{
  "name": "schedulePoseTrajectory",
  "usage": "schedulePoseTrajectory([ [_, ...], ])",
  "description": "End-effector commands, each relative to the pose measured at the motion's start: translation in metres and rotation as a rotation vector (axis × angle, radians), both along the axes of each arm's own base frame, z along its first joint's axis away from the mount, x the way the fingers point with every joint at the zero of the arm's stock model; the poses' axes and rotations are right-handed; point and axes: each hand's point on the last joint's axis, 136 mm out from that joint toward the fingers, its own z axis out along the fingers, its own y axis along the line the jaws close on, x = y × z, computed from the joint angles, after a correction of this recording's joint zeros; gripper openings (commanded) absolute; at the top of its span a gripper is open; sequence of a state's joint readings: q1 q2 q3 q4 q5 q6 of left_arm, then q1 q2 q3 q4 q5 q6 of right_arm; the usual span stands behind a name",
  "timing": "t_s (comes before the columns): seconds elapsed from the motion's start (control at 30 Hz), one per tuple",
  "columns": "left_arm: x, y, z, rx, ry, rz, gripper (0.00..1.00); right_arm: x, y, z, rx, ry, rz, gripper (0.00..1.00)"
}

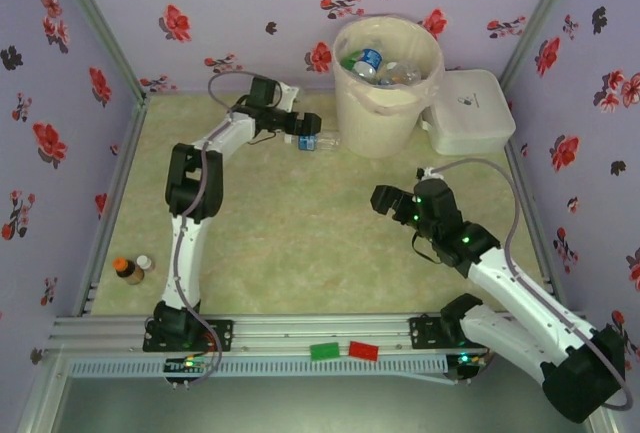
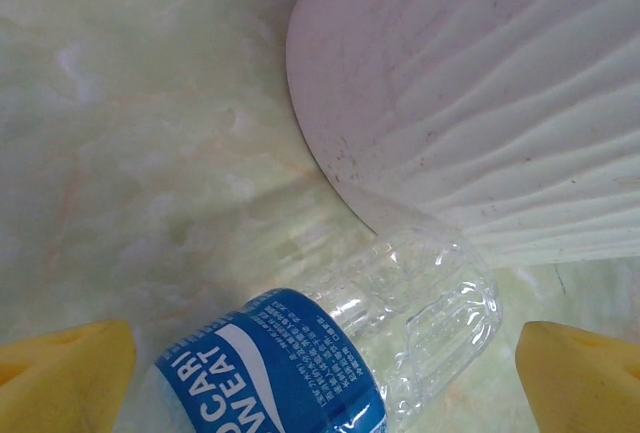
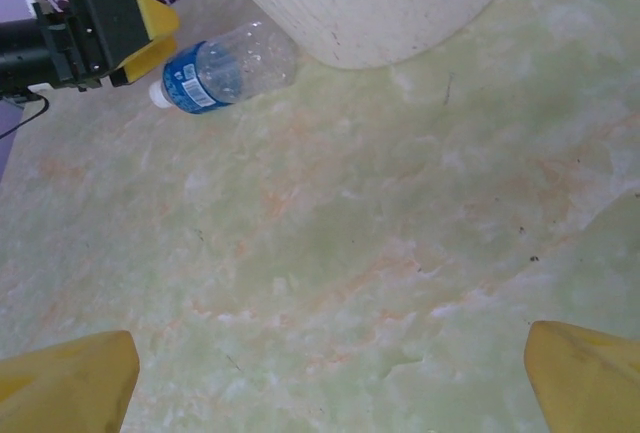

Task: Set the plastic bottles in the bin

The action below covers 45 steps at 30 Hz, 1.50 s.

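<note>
My left gripper is spread with the bottle slanted between its fingers, so it needs to come back, turn in line and lower around the blue label [image 1: 307, 143] [image 2: 280, 373].
One clear plastic bottle [image 1: 318, 141] with a blue label lies on its side on the table, just left of the bin's foot. The bin [image 1: 385, 103] is a tall cream bucket at the back, with several bottles [image 1: 378, 66] inside. My left gripper [image 1: 298, 125] is open over the lying bottle. In the left wrist view the bottle [image 2: 340, 353] lies between the spread yellow fingertips [image 2: 65, 378], untouched, with the bin wall [image 2: 480, 103] right behind it. My right gripper [image 1: 395, 203] hangs open over bare table at mid right. Its wrist view shows the bottle [image 3: 225, 71], the left gripper [image 3: 110, 28] and the bin [image 3: 370, 3] far ahead.
A flat white lidded box [image 1: 470, 111] sits right of the bin. Two small vials [image 1: 133, 268] stand at the near left edge. Green [image 1: 324, 351] and red [image 1: 363, 350] blocks rest on the front rail. Floral walls close in three sides.
</note>
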<state>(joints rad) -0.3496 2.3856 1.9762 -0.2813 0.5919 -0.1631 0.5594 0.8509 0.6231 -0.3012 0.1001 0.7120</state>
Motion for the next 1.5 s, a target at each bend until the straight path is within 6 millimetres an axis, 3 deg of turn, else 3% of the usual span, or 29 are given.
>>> schedulePoseTrajectory([
  [0.0,-0.015,-0.018,0.002,0.016,-0.01,-0.095,0.98,0.003,-0.001,0.004,0.036,-0.028,-0.037,1.0],
  [0.23,-0.048,-0.026,-0.009,0.082,0.035,-0.184,0.97,0.0,-0.005,0.006,0.032,-0.038,-0.045,1.0],
  [0.63,-0.108,0.001,-0.016,0.192,0.074,-0.092,0.95,-0.002,-0.008,-0.001,0.062,-0.055,-0.061,1.0],
  [0.83,-0.132,-0.001,-0.021,0.214,0.092,-0.087,0.95,-0.002,-0.006,-0.001,0.073,-0.057,-0.059,1.0],
  [1.27,-0.141,-0.017,-0.055,0.372,0.088,-0.097,0.92,-0.003,-0.009,-0.006,0.071,-0.046,-0.077,0.99],
  [1.47,-0.144,-0.028,-0.066,0.419,0.088,-0.125,0.78,-0.003,-0.008,-0.01,0.084,-0.03,-0.085,1.0],
])
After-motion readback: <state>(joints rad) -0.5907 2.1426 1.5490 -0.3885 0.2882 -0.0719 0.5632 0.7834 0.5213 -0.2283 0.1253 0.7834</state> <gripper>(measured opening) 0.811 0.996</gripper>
